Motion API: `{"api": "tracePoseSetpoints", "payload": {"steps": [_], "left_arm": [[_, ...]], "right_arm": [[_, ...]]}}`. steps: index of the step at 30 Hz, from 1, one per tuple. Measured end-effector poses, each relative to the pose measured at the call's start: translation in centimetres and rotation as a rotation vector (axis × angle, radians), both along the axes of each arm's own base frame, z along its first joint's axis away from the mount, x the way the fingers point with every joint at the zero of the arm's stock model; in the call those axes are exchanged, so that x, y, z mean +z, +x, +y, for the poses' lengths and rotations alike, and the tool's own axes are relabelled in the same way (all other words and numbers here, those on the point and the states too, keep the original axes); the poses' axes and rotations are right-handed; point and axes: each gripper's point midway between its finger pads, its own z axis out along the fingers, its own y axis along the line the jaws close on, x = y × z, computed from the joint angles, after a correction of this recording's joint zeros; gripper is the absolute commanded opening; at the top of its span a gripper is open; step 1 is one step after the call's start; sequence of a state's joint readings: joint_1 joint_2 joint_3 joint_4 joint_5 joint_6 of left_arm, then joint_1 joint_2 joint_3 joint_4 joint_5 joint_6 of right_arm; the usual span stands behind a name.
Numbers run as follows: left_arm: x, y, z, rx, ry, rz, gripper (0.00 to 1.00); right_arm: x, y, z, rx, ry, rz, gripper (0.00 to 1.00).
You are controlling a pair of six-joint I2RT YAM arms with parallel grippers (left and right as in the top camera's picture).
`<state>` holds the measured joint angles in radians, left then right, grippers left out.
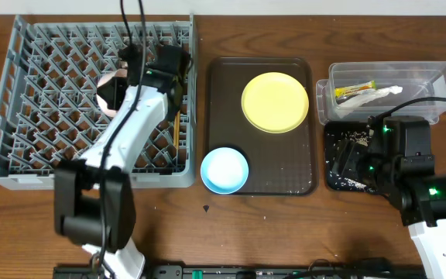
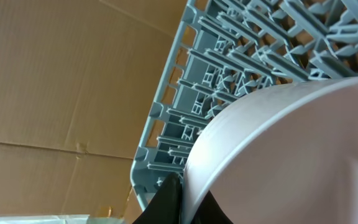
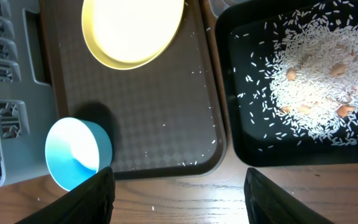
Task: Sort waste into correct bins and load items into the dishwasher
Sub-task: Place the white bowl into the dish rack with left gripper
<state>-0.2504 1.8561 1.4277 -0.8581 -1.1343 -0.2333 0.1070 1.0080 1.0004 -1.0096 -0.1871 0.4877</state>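
Observation:
My left gripper goes toward the right in the overhead view next, over the rack wires nearer the chopsticks, since the bowl is already above the rack.
My left gripper [image 1: 113,93] hovers over the grey dishwasher rack [image 1: 45,93] and is shut on the rim of the small white bowl [image 1: 118,77]. In the left wrist view the bowl [image 2: 291,155] fills the right side, its rim pinched between black fingers [image 2: 166,202]. My right gripper [image 3: 179,199] is open and holds nothing, above the black tray [image 3: 247,149] of rice scraps [image 3: 316,81]. The yellow plate [image 1: 275,102] and blue bowl [image 1: 224,170] rest on the brown tray [image 1: 300,174]. Chopsticks [image 1: 178,128] lie in the rack.
The clear tub [image 1: 432,77] at the back right holds a green-and-orange wrapper [image 1: 355,91] and a white wrapper [image 1: 385,93]. The black tray [image 1: 333,136] sits in front of it. Loose rice grains dot the brown tray [image 3: 166,124]. The rack's corner [image 3: 5,93] shows at the left.

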Motion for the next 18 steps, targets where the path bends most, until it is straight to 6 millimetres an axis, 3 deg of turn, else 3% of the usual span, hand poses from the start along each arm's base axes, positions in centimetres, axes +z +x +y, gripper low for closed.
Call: {"api": "tracePoseSetpoints", "payload": {"steps": [3,7,12,15,18], "left_arm": [[-1.1,0.6,0.1,0.009,0.051,0.018,0.08],[-1.1,0.7,0.1,0.009,0.092,0.019,0.08],[-1.0,1.0,-1.7,-0.033,0.098,0.015,0.1],[-1.0,1.1,-3.1,-0.068,0.098,0.014,0.17],[-1.3,1.2,-4.0,-0.093,0.089,0.022,0.31]], "right_arm": [[0.0,0.0,0.0,0.0,0.0,0.0,0.65],[0.0,0.0,0.0,0.0,0.0,0.0,0.65],[0.0,0.0,0.0,0.0,0.0,-0.001,0.65],[0.0,0.0,0.0,0.0,0.0,-0.002,0.65],[0.0,0.0,0.0,0.0,0.0,-0.002,0.65]]}}
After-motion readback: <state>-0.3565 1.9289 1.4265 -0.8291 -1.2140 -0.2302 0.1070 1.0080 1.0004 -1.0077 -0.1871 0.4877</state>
